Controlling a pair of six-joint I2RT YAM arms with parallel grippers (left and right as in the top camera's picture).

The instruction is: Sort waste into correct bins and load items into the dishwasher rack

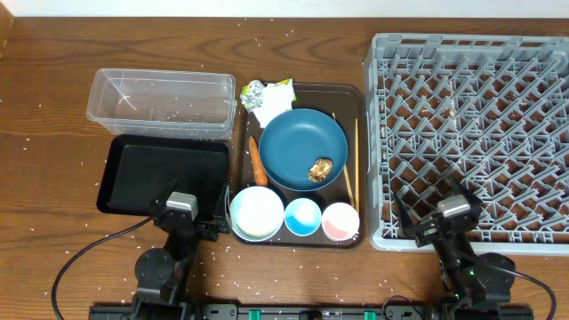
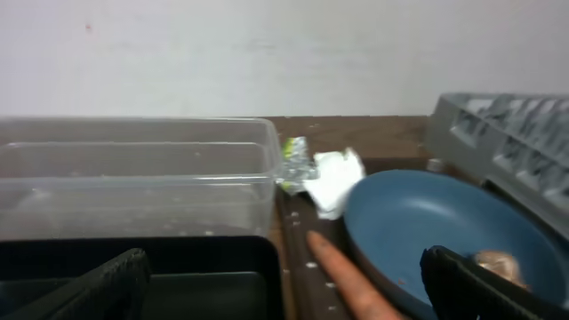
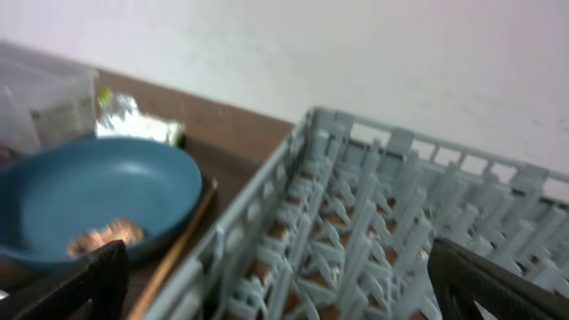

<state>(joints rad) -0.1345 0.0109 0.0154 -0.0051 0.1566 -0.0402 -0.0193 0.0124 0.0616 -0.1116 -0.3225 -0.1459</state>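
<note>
The left gripper goes up and tilts down next, then moves down to the light-blue cup, onto the cup's rim by the bowl.
On a brown serving tray (image 1: 354, 96) lie a blue plate (image 1: 298, 142) with a food scrap (image 1: 321, 168), a carrot (image 1: 257, 160), a foil ball (image 1: 253, 92), a napkin (image 1: 269, 111), a green wrapper (image 1: 283, 87), chopsticks (image 1: 353, 164), a white bowl (image 1: 257, 212), a light-blue cup (image 1: 302, 216) and a pink cup (image 1: 340, 220). The clear tub (image 1: 160, 102) and black tray (image 1: 164, 173) sit to the left, the grey rack (image 1: 471, 138) to the right. My left gripper (image 1: 188, 213) (image 2: 284, 267) hangs open over the black tray's near right corner. My right gripper (image 1: 433, 203) (image 3: 276, 253) stands open over the rack's near left corner. Neither holds anything.
White rice grains (image 1: 53, 142) are scattered across the wooden table. Seen from the left wrist, the carrot (image 2: 351, 284) lies between the black tray (image 2: 204, 284) and the plate (image 2: 427, 218). In the right wrist view, the chopsticks (image 3: 182, 236) run between the plate (image 3: 89, 191) and the rack (image 3: 382, 222).
</note>
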